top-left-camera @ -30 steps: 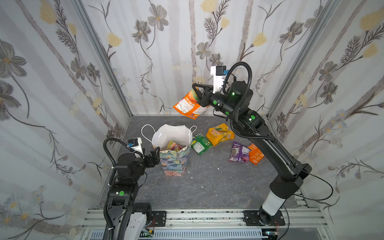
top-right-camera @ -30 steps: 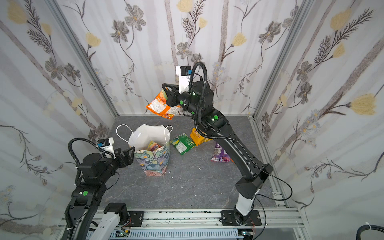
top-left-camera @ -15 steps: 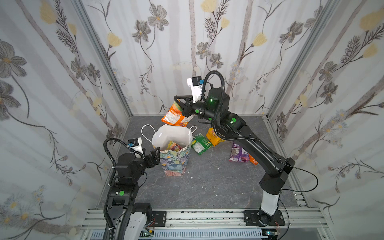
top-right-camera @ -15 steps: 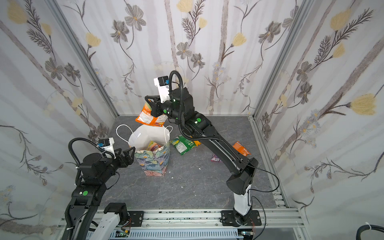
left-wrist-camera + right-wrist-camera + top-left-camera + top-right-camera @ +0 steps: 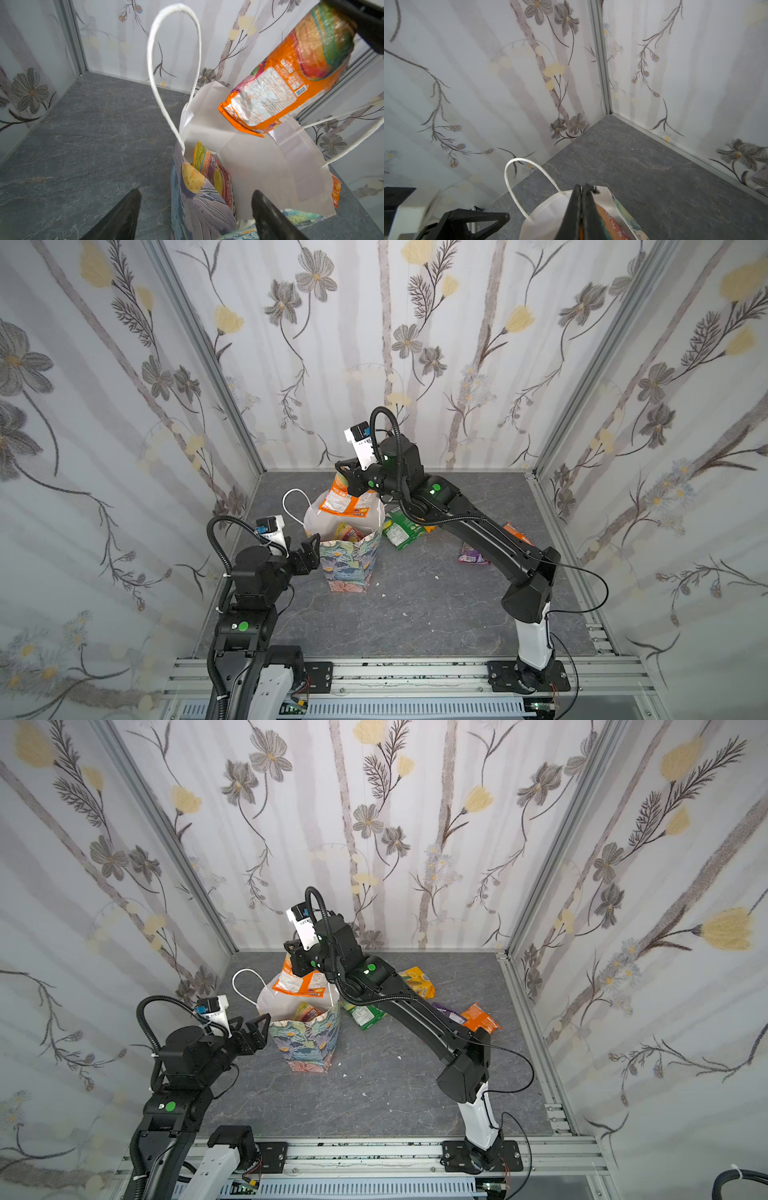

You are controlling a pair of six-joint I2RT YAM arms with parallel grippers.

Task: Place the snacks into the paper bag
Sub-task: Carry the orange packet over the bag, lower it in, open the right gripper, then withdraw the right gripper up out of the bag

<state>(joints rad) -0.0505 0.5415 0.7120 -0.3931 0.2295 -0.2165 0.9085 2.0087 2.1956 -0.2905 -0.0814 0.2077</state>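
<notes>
I will next move my right gripper down into the paper bag's wide opening (image 5: pixel 345 524) (image 5: pixel 548 218) and let go of the orange snack packet there, because most of the packet still hangs above the bag's rim.
The paper bag (image 5: pixel 349 568) (image 5: pixel 307 1044) stands upright on the grey floor with its mouth wide. A few snacks (image 5: pixel 349 531) (image 5: pixel 212 172) lie inside it. My right gripper (image 5: pixel 347 479) (image 5: pixel 581 187) is shut on an orange snack packet (image 5: pixel 345 504) (image 5: pixel 291 83) that hangs over the far side of the bag's mouth, its lower edge level with the rim. My left gripper (image 5: pixel 309 545) (image 5: pixel 195 190) is open at the bag's near left corner, which sits between the fingers in the left wrist view. Whether they touch it I cannot tell.
On the floor right of the bag lie a green packet (image 5: pixel 365 1013), a yellow-orange one (image 5: pixel 417 979), a purple one (image 5: pixel 449 1013) and an orange one (image 5: pixel 480 1017), partly under the right arm. One white cord handle (image 5: pixel 291 506) sticks up on the bag's left. Walls close in on three sides.
The right arm swung left and down, carrying the orange packet from high near the back wall to the bag's mouth. The left arm and the bag stayed still.
</notes>
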